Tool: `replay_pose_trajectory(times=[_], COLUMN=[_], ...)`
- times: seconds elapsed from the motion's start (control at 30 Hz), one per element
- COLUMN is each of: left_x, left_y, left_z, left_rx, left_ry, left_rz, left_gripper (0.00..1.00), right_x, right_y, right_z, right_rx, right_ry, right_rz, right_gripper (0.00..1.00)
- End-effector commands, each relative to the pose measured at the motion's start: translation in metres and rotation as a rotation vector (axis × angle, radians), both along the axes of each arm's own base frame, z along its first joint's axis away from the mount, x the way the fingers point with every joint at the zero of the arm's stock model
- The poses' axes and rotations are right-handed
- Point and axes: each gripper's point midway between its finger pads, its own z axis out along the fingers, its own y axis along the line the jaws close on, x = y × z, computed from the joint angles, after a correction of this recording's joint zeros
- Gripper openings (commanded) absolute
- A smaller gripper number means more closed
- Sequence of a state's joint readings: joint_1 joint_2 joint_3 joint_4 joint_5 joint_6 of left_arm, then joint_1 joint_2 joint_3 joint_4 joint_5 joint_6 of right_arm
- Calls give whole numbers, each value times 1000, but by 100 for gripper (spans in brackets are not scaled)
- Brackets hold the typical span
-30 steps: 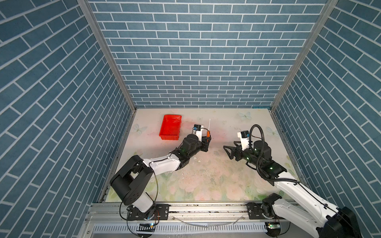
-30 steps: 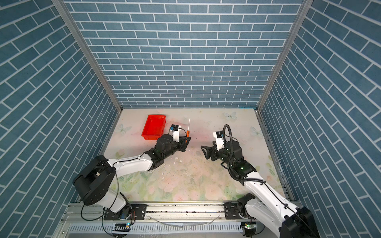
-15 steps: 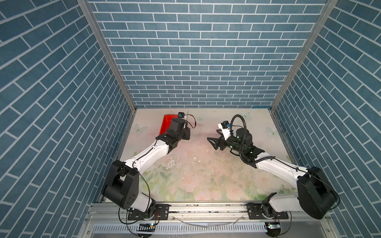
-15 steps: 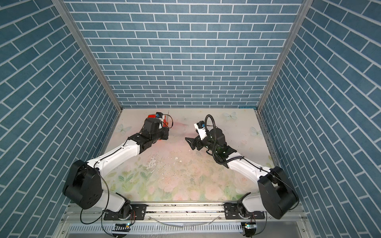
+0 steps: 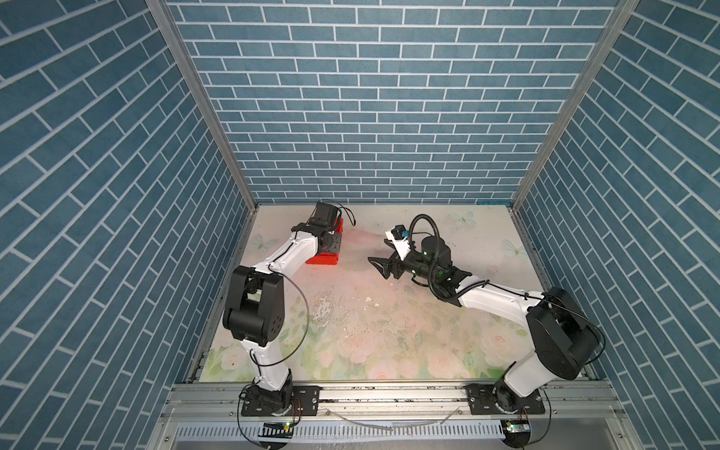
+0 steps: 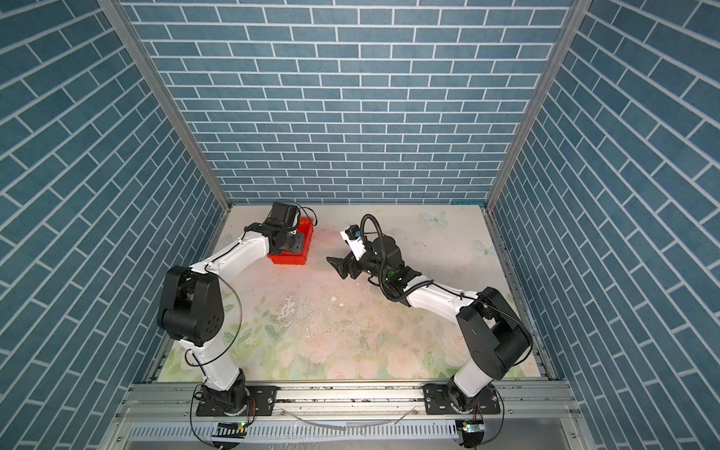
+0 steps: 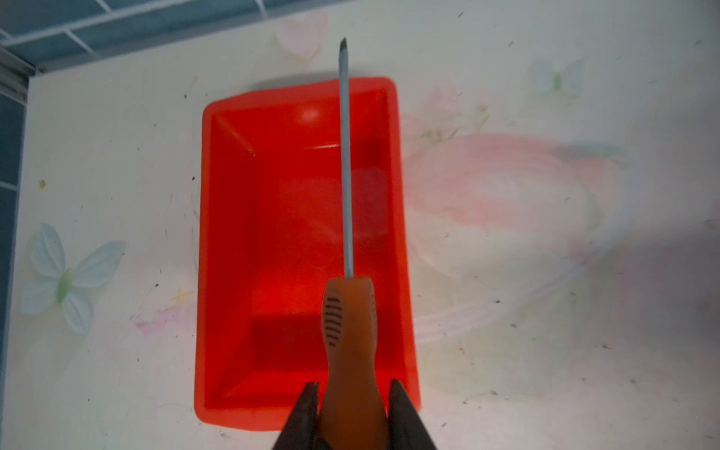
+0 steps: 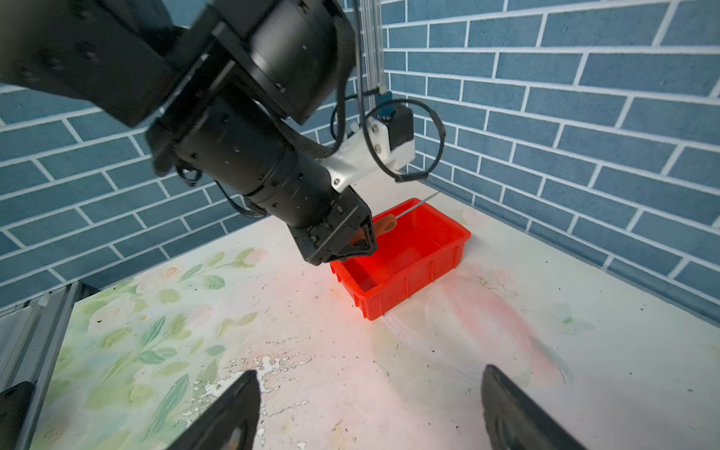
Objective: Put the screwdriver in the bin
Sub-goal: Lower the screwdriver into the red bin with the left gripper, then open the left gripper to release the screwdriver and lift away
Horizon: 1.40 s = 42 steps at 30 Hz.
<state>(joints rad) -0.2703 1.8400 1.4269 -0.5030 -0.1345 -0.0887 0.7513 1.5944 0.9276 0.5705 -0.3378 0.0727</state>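
My left gripper lowers into the red bin (image 5: pixel 321 259) below it next, keeps the screwdriver along the bin's length, and releases the screwdriver's handle above the bin's bottom.
The screwdriver (image 7: pixel 350 339), with an orange handle and a thin grey shaft, hangs over the red bin (image 7: pixel 203 249). My left gripper (image 7: pixel 353 383) is shut on the handle's rear part. The shaft points along the bin's length, and its tip passes beyond the far rim. In the right wrist view the left gripper (image 8: pixel 360 243) holds the screwdriver (image 8: pixel 385 225) just above the bin (image 8: pixel 413 272), near one end. In both top views the left wrist covers the screwdriver and most of the bin (image 5: pixel 321 259) (image 6: pixel 290 259). My right gripper (image 5: pixel 380 268) (image 6: pixel 337 268) (image 8: pixel 370 389) is open and empty, to the right of the bin.
Blue brick walls enclose the floral mat on three sides, and the bin stands near the back left corner. A patch of peeled, flaking mat (image 5: pixel 323 307) lies mid-table. A metal rail (image 5: pixel 389 393) runs along the front edge.
My left arm has carried the screwdriver from mid-table back and left to over the bin. The right arm has swung back and left towards the middle, with its gripper still open.
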Motion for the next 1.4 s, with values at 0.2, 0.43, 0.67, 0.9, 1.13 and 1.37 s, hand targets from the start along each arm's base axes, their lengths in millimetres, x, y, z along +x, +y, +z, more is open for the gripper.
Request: replay_pose_trajectory(times=[0.2,0.43,0.67,0.9,1.13,1.37], left_x=[12,27,32,34,36,33], left_y=[28,29,27,29,31,31], left_z=[-31,-49,-66,-74,-62,-22], left_rx=[80,95,101,117,115,87], left_ry=[153,204,254,264,228,138], left_rz=[27,29,21,31,45,63], left_gripper=[0,0,2,23,40,56], right_x=[-4,-6,-7,-9,-11,-17], right_y=[14,13,10,9,9,6], right_z=[21,19,18,20,19,18], right_rx=[19,15,12,12,9,-3], right_ry=[-90,-88,-89,-101,-102,-110], right_rz=[34,35,29,33,40,56], right_gripper=[88,88,87,87,88,87])
